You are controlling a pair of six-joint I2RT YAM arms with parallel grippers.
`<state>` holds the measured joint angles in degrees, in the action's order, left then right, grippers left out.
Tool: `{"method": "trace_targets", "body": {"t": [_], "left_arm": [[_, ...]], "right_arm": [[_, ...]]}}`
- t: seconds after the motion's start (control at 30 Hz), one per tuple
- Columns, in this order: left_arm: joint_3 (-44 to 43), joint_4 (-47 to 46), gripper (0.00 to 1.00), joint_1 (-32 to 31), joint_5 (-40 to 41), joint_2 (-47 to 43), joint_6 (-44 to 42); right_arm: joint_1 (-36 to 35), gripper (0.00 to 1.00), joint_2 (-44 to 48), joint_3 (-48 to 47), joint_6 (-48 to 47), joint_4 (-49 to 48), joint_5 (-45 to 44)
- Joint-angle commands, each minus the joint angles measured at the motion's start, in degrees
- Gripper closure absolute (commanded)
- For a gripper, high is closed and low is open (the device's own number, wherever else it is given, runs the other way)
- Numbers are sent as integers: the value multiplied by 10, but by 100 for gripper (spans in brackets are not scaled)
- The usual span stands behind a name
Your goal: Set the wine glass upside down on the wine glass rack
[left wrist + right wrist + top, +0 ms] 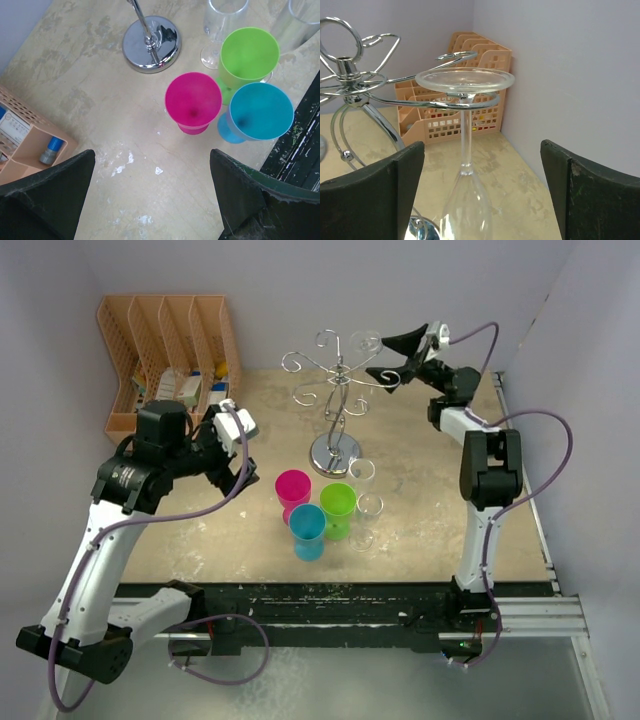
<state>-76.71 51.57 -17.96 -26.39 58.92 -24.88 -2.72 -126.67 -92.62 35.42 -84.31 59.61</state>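
Note:
The standing glass nearest my base is back and below. My right gripper should next lower its fingers back, tilted down, onto the side of that glass's rim that is clear of cups.
A clear wine glass (465,145) hangs upside down from a curled arm of the silver chrome rack (355,92). Its foot rests on the wire loop and its bowl points down. It also shows in the top view (366,341), on the rack's (336,390) far right arm. My right gripper (482,192) is open, with a finger on either side of the hanging glass and not touching it; it also shows in the top view (378,358). My left gripper (152,190) is open and empty above bare table, left of the cups, as the top view (243,462) shows.
Pink (293,487), green (338,501) and blue (308,529) cups stand in front of the rack's round base (336,452). Two more clear glasses (363,476) stand to their right. An orange slotted organiser (165,350) is at the back left. The wall is close on the right.

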Motion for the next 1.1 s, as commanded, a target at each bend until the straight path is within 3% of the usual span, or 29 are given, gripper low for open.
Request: {"method": "trace_targets", "body": {"t": [0.0,0.2,0.33,0.43,0.57,0.67,0.8,0.93,1.07], "left_arm": [[-61,48,1,3,-42,14,-38],[-126,131,1,-38,-25,44,-71],[-179,198,1,-120,26,86,-72],[-244,223,1,-165,16,130,-53],[-335,222,1,-248,56,194,-20],[-376,215,1,-299,88,246,5],[-397,173,0,-333,100,299,50],[-437,150,6,-344,104,360,84],[-445,117,3,-344,95,368,110]], "right_arm": [[16,0,69,36,-8,-47,-28],[37,0,146,152,-46,-42,-123],[41,0,271,286,-116,52,-289],[40,0,368,340,-108,207,-450],[41,0,452,288,-118,565,-614],[41,0,470,239,-168,742,-614],[41,0,510,262,-136,789,-599],[41,0,580,318,-80,830,-588],[41,0,675,386,-61,873,-505]]}}
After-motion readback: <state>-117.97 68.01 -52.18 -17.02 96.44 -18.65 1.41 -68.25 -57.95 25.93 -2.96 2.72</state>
